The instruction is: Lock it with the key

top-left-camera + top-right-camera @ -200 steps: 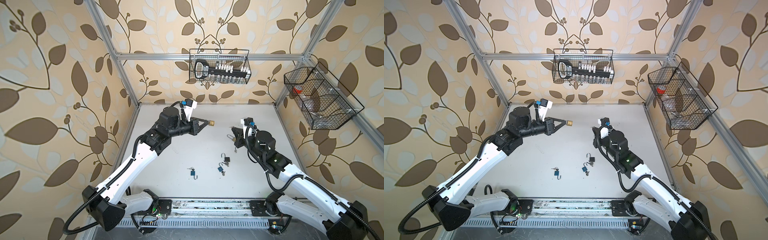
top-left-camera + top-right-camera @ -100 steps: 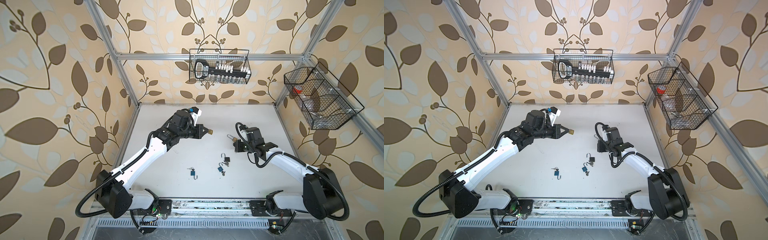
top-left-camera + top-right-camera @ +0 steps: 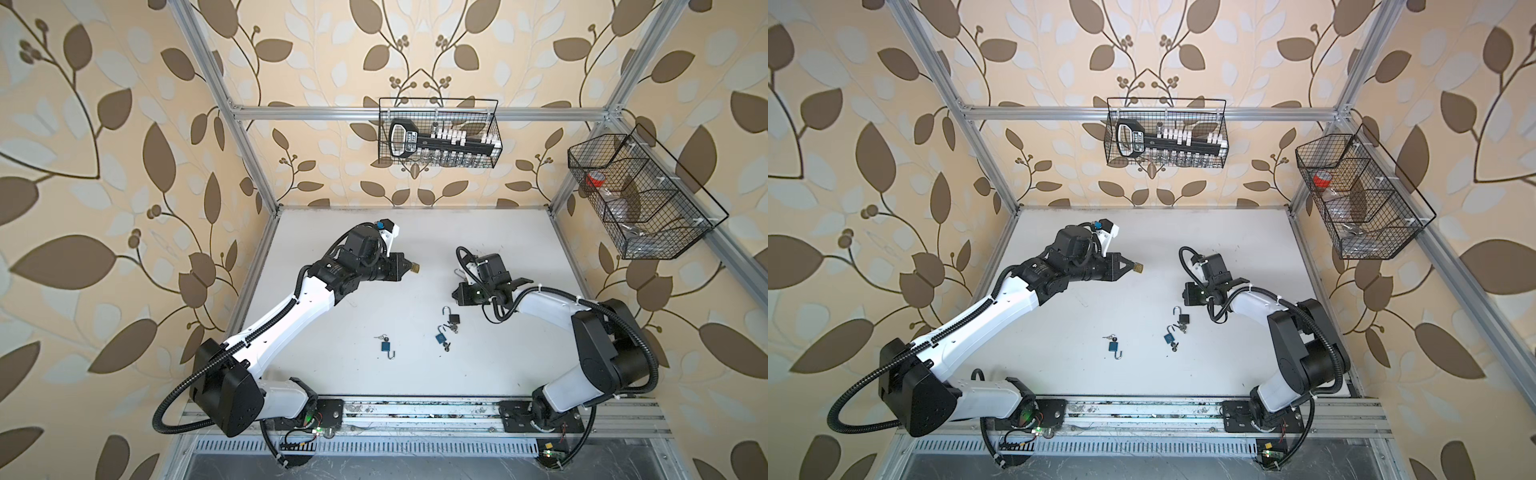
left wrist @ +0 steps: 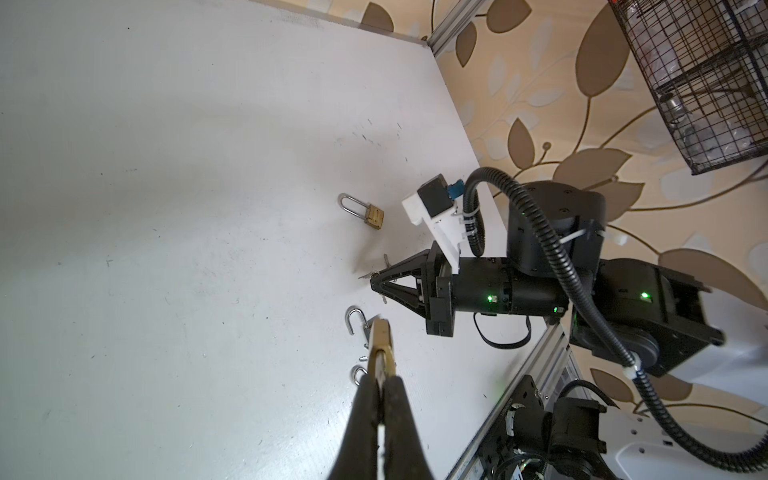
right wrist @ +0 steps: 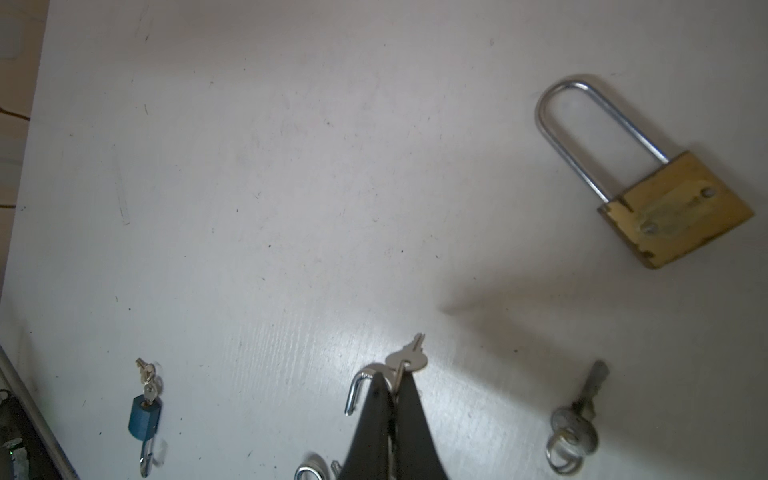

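My right gripper moves down to the bare tabletop beside the black padlock's open shackle next and releases the small silver key (image 5: 406, 358), as that spot lies below it.
My left gripper (image 3: 409, 267) (image 3: 1133, 266) hangs above the table's middle left, shut on a small brass padlock (image 4: 380, 343) whose body sticks out past the fingertips. In the left wrist view the padlock shows edge-on between the black fingers (image 4: 365, 399). My right gripper (image 3: 456, 296) (image 4: 373, 285) is low over the table at middle right, shut on a small silver key (image 5: 406, 358) that points out from its tips (image 5: 392, 380). The two grippers face each other, well apart.
A long-shackle brass padlock (image 5: 673, 208) (image 4: 373, 215) lies beside the right gripper. A key on a ring (image 5: 575, 432) lies near it. A black padlock (image 3: 454, 318) and two blue ones (image 3: 439, 338) (image 3: 385, 345), shackles open, lie nearer the front. Wire baskets (image 3: 438, 133) (image 3: 640, 195) hang on the walls.
The left gripper has come down and back a little with the brass padlock. The right arm has folded, its elbow swinging in to the left, and its gripper has sunk close to the table.
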Robot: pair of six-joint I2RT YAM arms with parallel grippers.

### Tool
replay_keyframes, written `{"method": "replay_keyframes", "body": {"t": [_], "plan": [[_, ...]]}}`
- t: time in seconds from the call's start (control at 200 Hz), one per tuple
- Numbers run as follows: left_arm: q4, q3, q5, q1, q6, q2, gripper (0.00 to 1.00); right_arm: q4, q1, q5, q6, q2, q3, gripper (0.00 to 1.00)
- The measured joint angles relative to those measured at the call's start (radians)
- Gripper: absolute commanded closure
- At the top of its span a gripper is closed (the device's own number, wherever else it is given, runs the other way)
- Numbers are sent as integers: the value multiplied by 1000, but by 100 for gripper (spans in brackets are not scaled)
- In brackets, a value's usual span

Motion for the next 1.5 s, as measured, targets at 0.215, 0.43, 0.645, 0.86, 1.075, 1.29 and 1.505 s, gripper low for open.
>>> {"method": "replay_keyframes", "body": {"t": [0.215, 0.43, 0.645, 0.86, 1.075, 1.29, 1.505], "plan": [[0, 0, 0, 0, 0, -3, 100, 8, 0, -14, 0, 58, 17, 100], [0, 0, 0, 0, -1, -5, 100, 9, 2, -18, 0, 81, 17, 100], [0, 0, 1, 0, -2, -5, 100, 11, 2, -8, 0, 81, 17, 86], [0, 0, 0, 0, -6, -5, 100, 2, 2, 21, -1, 74, 17, 73], [19, -18, 28, 36, -48, -15, 100, -21, 8, 111, -4, -46, 16, 61], [95, -50, 174, 117, -102, -14, 100, 108, 77, 207, -69, -376, -55, 45], [119, -17, 329, 103, -84, 60, 100, 238, 171, 169, -211, -537, -98, 43]]}}
